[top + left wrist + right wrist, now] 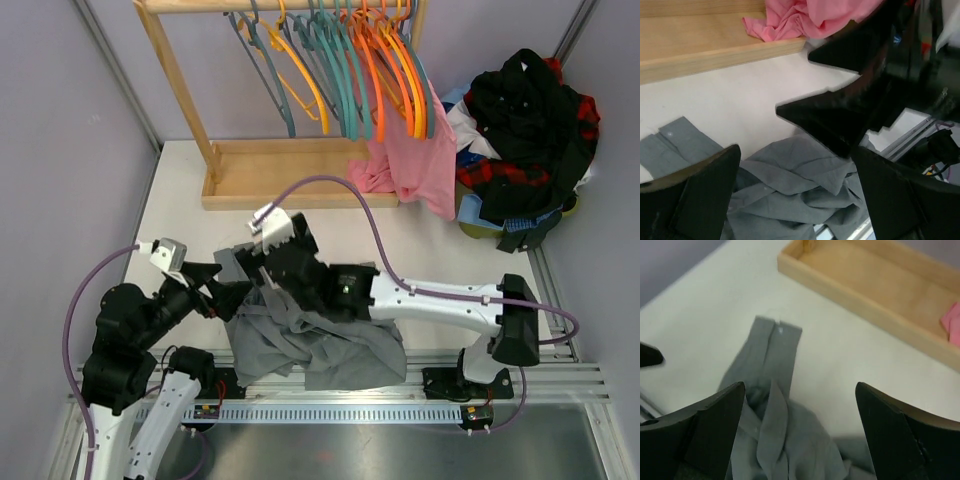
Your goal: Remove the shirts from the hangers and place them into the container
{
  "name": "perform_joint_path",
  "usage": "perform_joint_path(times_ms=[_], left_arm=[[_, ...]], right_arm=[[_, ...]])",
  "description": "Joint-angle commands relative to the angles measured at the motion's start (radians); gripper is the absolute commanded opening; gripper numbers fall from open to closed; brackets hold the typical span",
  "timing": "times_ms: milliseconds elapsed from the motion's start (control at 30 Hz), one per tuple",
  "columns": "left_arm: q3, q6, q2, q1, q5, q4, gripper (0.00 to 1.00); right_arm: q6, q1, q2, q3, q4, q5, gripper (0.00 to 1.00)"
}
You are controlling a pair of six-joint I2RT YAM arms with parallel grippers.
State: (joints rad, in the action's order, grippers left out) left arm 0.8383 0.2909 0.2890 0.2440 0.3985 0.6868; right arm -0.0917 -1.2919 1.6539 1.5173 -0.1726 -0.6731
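Observation:
My right gripper lowers and draws back onto the rumpled middle of the grey shirt next, since its spread fingers hang empty above the bunched shirt.
A grey shirt (310, 345) lies crumpled on the table near the front edge, between the two arms. My left gripper (230, 290) is open at its left edge, and the cloth (790, 185) lies below the spread jaws (796, 165). My right gripper (252, 268) hovers open just above the same shirt (770, 435), with nothing between its jaws (800, 395). Empty teal and orange hangers (350, 70) hang on the rack. The container (470, 210) at the right is mostly hidden under a black shirt (530, 100) and a red plaid shirt (500, 175).
The wooden rack's shallow tray (280, 170) stands at the back, and a pink garment (415, 160) hangs into its right end. In the left wrist view the right arm's dark fingers (840, 120) cross close ahead. A metal rail (400, 410) runs along the near edge.

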Motion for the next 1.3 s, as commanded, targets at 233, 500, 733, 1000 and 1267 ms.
perform_joint_path(times_ms=[233, 500, 733, 1000, 1267], left_arm=[[0.012, 0.037, -0.019, 0.001, 0.01, -0.013, 0.99], [-0.001, 0.04, -0.025, 0.001, 0.004, -0.007, 0.99], [-0.008, 0.042, -0.031, 0.001, 0.003, 0.003, 0.99], [-0.018, 0.053, -0.043, 0.001, 0.01, 0.0, 0.99], [-0.011, 0.047, -0.051, 0.001, 0.002, 0.022, 0.99]], right_arm=[[-1.012, -0.266, -0.096, -0.264, -0.85, -0.335, 0.99], [-1.203, -0.294, 0.066, -0.299, -0.828, -0.134, 0.99], [-0.996, -0.227, 0.052, -0.46, -0.221, 0.039, 0.99], [-0.869, -0.096, 0.234, -0.447, 0.079, 0.288, 0.99], [-0.989, -0.049, 0.516, -0.175, -0.42, 0.147, 0.94]])
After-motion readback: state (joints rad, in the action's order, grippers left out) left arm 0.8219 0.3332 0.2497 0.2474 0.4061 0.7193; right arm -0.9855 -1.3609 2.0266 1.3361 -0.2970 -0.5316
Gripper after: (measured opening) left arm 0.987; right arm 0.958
